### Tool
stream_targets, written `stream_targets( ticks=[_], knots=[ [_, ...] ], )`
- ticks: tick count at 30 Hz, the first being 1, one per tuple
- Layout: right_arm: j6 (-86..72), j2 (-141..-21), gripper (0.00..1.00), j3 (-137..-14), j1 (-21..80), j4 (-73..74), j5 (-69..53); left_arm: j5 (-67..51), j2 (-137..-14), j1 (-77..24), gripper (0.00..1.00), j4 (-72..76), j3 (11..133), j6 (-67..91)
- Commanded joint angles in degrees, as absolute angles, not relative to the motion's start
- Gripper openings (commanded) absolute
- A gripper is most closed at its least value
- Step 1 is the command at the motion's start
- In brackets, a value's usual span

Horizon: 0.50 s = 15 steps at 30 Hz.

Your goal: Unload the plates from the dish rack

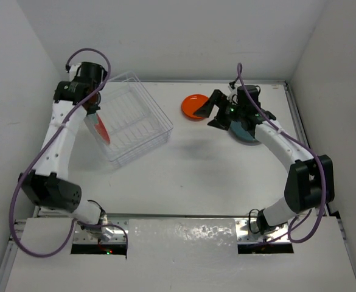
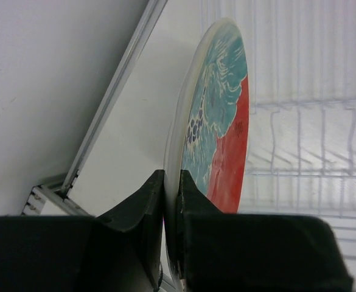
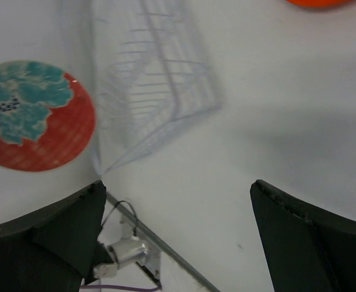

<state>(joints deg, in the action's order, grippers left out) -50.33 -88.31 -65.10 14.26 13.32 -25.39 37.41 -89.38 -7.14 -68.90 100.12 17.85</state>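
Note:
My left gripper already pinches the red plate's opposite rim. My right gripper will go to the left in the top view onto the red plate's free rim (image 1: 107, 139) (image 3: 92, 121).
My left gripper (image 1: 94, 117) is shut on the rim of a red plate (image 1: 102, 130) with a teal flower pattern (image 2: 223, 121), held on edge over the left side of the clear dish rack (image 1: 136, 118). In the left wrist view the rim sits pinched between the two black fingers, the gripper (image 2: 170, 181) tight on it. An orange plate (image 1: 193, 107) lies flat on the table right of the rack. A dark teal plate (image 1: 247, 136) lies partly under the right arm. My right gripper (image 1: 214, 114) hangs open and empty beside the orange plate. The right wrist view shows the red plate (image 3: 38, 118) and the rack (image 3: 153, 79).
White walls enclose the table on the left, back and right. The rack (image 2: 311, 152) shows ribbed slots and no other plate that I can make out. Bare table (image 1: 196, 170) lies between the rack and the arm bases. A metal bracket and cable (image 3: 126, 249) sit at the near edge.

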Motion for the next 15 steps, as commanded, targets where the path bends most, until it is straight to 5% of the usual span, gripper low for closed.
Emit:
stream_targets(
  ticks=[1,4,5,7,15],
  knots=[
    [-56.86,-87.89,0.99,-65.39,15.64,-5.25,-36.03,39.73,-74.46,-7.65,0.00,-63.46,104.06,18.28],
    [-57.40,-88.94,0.99,-69.07,17.48,-7.39,-35.86,39.73,-70.66,-7.65,0.00,-63.46,98.23,25.42],
    [-56.00,-90.08,0.99,-71.95,18.62,-5.47,-34.73,-2.65,-68.92,-7.65,0.00,-25.26,93.39,27.31],
    [-54.32,-91.22,0.99,-74.78,19.86,-3.01,-33.58,-13.21,-68.29,-7.65,0.00,-19.10,88.71,33.18],
    [-51.42,-96.32,0.99,-80.33,20.83,-2.90,-30.49,-30.49,-68.47,-7.65,0.00,8.70,71.46,50.53]
  ],
)
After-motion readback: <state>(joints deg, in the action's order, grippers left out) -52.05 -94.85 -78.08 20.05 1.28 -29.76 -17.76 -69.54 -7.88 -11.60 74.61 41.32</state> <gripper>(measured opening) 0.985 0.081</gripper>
